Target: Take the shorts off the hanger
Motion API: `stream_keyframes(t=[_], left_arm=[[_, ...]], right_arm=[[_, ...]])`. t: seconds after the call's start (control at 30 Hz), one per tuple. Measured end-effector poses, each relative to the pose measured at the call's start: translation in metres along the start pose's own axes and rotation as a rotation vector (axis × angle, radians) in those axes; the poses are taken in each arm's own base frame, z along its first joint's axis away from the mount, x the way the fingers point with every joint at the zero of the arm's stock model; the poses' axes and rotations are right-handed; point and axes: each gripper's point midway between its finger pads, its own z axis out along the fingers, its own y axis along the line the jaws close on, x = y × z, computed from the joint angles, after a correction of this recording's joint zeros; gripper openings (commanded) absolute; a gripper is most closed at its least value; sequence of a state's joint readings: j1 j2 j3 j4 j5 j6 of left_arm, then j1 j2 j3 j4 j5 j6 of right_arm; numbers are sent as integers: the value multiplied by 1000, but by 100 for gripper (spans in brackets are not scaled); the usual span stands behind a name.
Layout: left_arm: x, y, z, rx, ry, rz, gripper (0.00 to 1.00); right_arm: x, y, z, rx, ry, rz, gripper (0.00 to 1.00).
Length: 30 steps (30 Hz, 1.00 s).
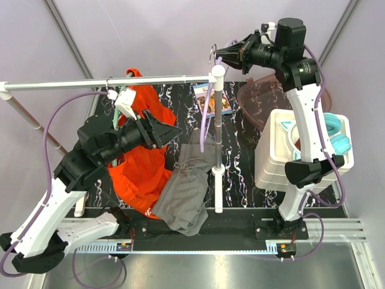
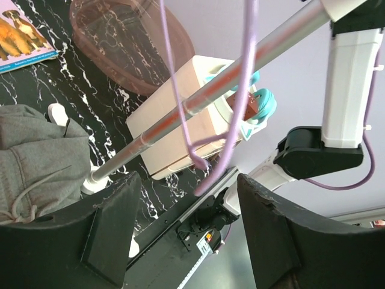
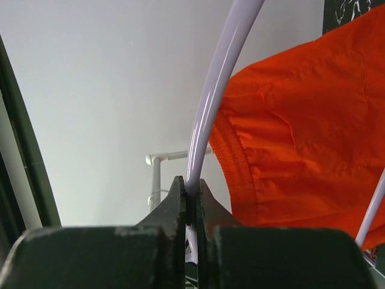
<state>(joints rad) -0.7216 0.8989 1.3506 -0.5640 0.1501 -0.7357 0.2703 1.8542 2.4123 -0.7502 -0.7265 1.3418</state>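
Note:
The bar (image 1: pixel 72 85) beside the white cap is below my right gripper and back from it. My right gripper will move back and down next to release the lilac hanger on that bar.
The orange-red shorts (image 1: pixel 141 171) hang from the metal rail (image 1: pixel 72 85) on a green hanger (image 1: pixel 123 101); they also show in the right wrist view (image 3: pixel 301 138). The grey shorts (image 1: pixel 186 192) lie heaped on the table by the stand post, also in the left wrist view (image 2: pixel 30 150). My right gripper (image 1: pixel 220 57) is shut on the thin lilac hanger (image 1: pixel 206 114) near the rail's end; its jaws pinch the lilac rod (image 3: pixel 216 84). The lilac hanger (image 2: pixel 240 102) dangles bare. My left gripper (image 1: pixel 177 131) is open and empty (image 2: pixel 189 205), between the two shorts.
A vertical stand post (image 1: pixel 216 144) holds up the rail. A brown translucent tub (image 1: pixel 258 102), a white box (image 1: pixel 274 156) with teal items and a dog booklet (image 1: pixel 215 101) lie at the right and back. The table is black marble (image 1: pixel 240 174).

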Motion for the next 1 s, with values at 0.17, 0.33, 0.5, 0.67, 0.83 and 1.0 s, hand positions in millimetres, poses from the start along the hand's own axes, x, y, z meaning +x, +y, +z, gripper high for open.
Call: stream_keyframes(t=[0.17,0.33,0.5,0.67,0.83,1.0], left_arm=[[5,5,0,-7,8,0,68],[7,6,0,-8,9,-1,69],[5,4,-3,1,-1,2,69],[5,4,-5,5,-6,5,70],[5,4,-6,6,-6,14,71],[6,5,-7,7,-7,24,71]], right_arm=[[20,7,-4,-17,49,-43,0],[41,13,-6,-18,100,-83,0],[53,24,-13,-43,117,-126,0],[55,21,-13,-30,123,-132,0],[61,3,-6,14,151,-149,0],[63,-16,-1,66,171,-144,22]])
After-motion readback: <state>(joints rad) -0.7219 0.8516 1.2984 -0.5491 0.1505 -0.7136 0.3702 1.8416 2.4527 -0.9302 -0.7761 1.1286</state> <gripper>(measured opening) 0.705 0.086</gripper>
